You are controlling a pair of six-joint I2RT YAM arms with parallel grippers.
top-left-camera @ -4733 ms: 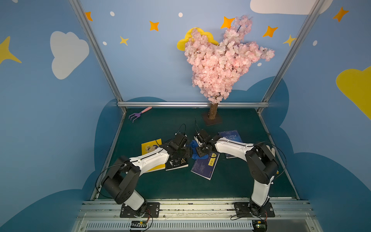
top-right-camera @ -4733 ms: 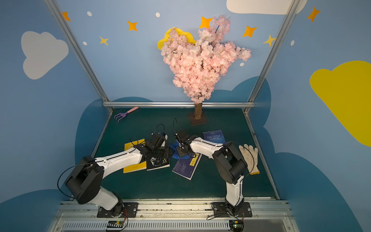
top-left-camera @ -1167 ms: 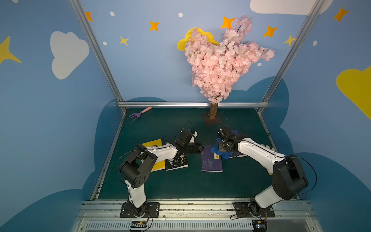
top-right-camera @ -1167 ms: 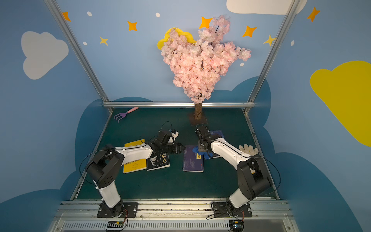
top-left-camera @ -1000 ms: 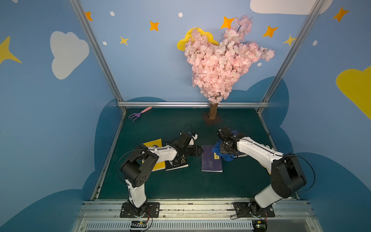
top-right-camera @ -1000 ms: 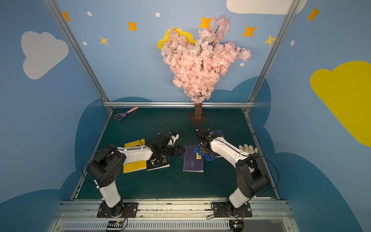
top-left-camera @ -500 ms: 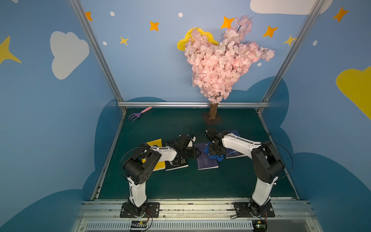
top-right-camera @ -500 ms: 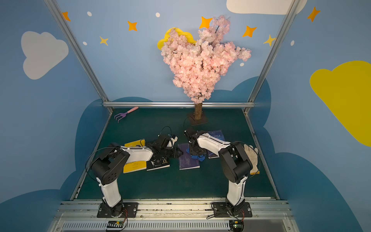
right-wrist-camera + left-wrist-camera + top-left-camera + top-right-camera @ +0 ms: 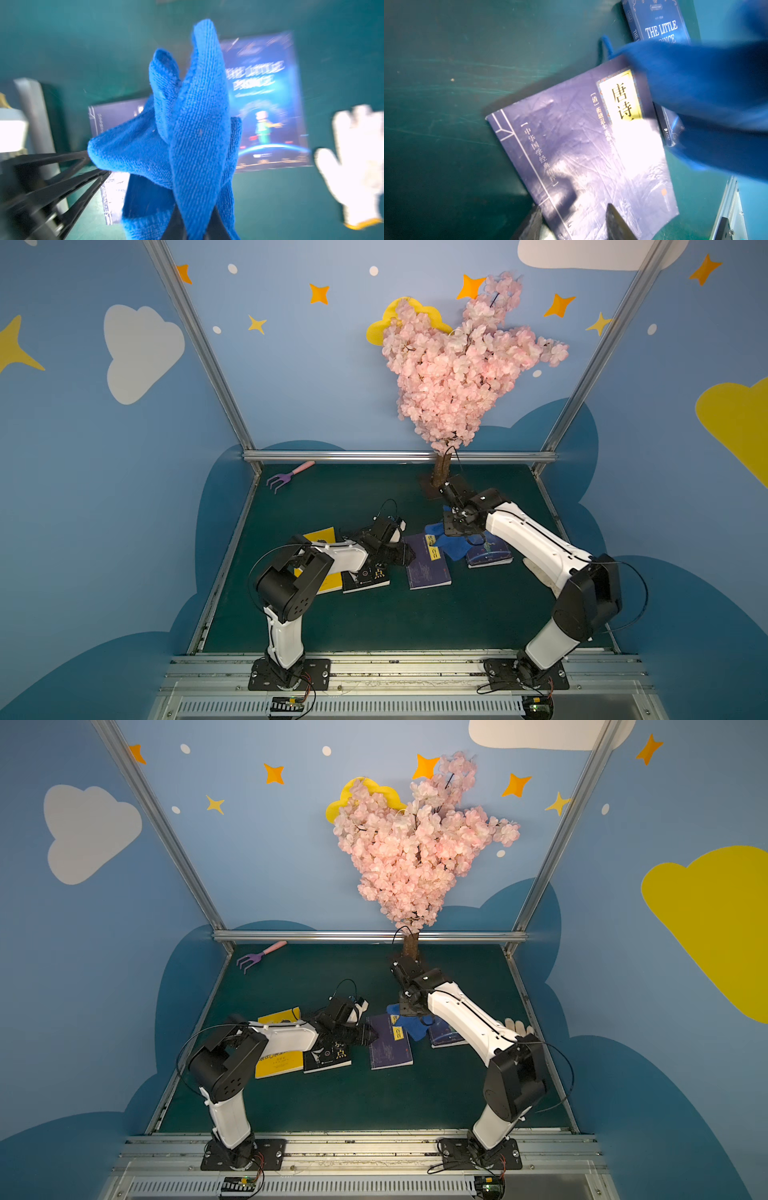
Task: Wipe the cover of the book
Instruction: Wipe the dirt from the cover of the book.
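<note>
The cloth goes down and back in my right gripper past the yellow label next, for release at the purple cover's near end [image 9: 432, 573] [image 9: 115, 203], which lies below and back from it.
The book [image 9: 428, 566] [image 9: 390, 1048], dark purple with a yellow title label, lies flat on the green mat. My left gripper [image 9: 409, 553] [image 9: 575, 224] is open, its fingertips [image 9: 616, 222] low over the book's [image 9: 581, 155] left edge, one on each side of the spine line. My right gripper [image 9: 456, 524] [image 9: 196, 224] is shut on a blue cloth [image 9: 451, 545] [image 9: 411, 1027] [image 9: 193, 128]. The cloth [image 9: 706, 93] hangs over the book's far right corner, next to the label.
A blue "The Little Prince" book [image 9: 490, 552] [image 9: 268, 104] lies just right of the cloth. A black book [image 9: 368, 574] and a yellow book [image 9: 320, 539] sit under my left arm. A white glove [image 9: 517, 1028], the tree trunk [image 9: 442, 472] and a toy rake [image 9: 286, 477] stand around.
My right gripper swept the cloth left over the book, then drew it back to the right and toward the tree. The book slid slightly left. My left gripper stayed at the book's edge.
</note>
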